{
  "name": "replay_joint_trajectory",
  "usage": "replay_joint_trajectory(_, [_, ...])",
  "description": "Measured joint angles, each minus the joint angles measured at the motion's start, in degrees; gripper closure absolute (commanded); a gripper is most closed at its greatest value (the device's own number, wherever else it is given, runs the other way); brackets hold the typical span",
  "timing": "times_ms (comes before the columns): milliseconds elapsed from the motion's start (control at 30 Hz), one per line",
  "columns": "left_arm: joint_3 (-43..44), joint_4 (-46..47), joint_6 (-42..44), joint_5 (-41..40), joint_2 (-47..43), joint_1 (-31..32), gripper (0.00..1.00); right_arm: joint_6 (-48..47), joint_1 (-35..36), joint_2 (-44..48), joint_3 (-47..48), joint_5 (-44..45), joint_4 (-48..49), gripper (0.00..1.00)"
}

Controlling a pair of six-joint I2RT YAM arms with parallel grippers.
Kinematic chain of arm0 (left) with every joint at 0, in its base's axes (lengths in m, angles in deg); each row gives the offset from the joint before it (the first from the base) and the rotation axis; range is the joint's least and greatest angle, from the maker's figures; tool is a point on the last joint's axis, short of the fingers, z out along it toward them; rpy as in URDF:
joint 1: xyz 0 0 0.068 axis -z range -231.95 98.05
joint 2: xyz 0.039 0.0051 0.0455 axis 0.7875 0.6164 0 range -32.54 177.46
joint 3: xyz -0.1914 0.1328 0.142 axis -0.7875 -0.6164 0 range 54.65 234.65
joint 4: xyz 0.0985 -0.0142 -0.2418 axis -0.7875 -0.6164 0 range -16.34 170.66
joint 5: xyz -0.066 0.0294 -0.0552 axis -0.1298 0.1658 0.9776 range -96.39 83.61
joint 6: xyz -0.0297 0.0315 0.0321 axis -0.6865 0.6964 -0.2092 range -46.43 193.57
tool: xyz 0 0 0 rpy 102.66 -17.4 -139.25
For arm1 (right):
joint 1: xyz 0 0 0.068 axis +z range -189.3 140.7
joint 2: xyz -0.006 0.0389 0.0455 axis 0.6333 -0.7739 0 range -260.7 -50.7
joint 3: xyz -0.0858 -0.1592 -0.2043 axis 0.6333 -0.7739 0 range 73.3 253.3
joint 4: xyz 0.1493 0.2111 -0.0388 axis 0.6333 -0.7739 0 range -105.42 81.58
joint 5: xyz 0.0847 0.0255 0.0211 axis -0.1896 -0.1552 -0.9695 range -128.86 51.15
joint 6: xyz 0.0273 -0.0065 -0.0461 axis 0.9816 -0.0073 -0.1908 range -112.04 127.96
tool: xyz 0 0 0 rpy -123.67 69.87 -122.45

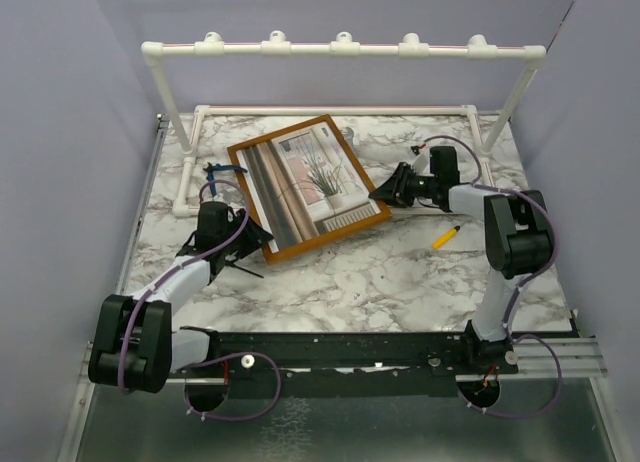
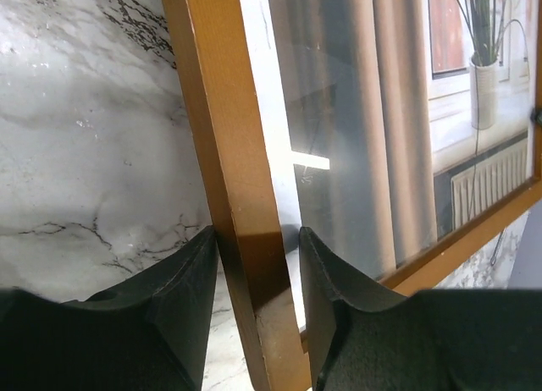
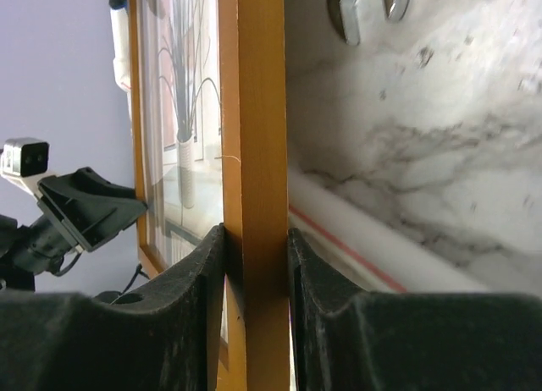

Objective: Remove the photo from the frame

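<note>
My right gripper swings the frame's border back toward the yellow marker next, before releasing it, since the frame sits crooked.
The frame, with a narrow orange-brown wooden border, is held glass side up and tilted over the marble table. The photo sits inside it behind the glass, showing curtains, a window and a grassy plant in a white pot. It also shows in the left wrist view. My left gripper is shut on the frame's near-left corner, its jaws on either side of the border. My right gripper is shut on the frame's right border, both fingers pressed flat against it.
A white pipe rack stands along the back and sides of the table, with a rail lying just behind the frame. A yellow marker lies at the right. A metal wrench lies beyond the frame. A small blue item sits at the left.
</note>
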Motion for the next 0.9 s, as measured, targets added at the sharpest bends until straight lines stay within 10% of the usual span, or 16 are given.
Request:
replay_joint_trajectory(567, [-0.8,-2.2,1.1,0.5,-1.8,4.6,0.54,-7.5,-0.7,26.4,-22.3,8.4,-11.4,0.77])
replay_joint_trajectory(900, [-0.8,-4.9,1.4,-5.2,-5.1,11.8,0.17,-6.3,0.3,36.7,-34.6,12.3,-10.8,0.25])
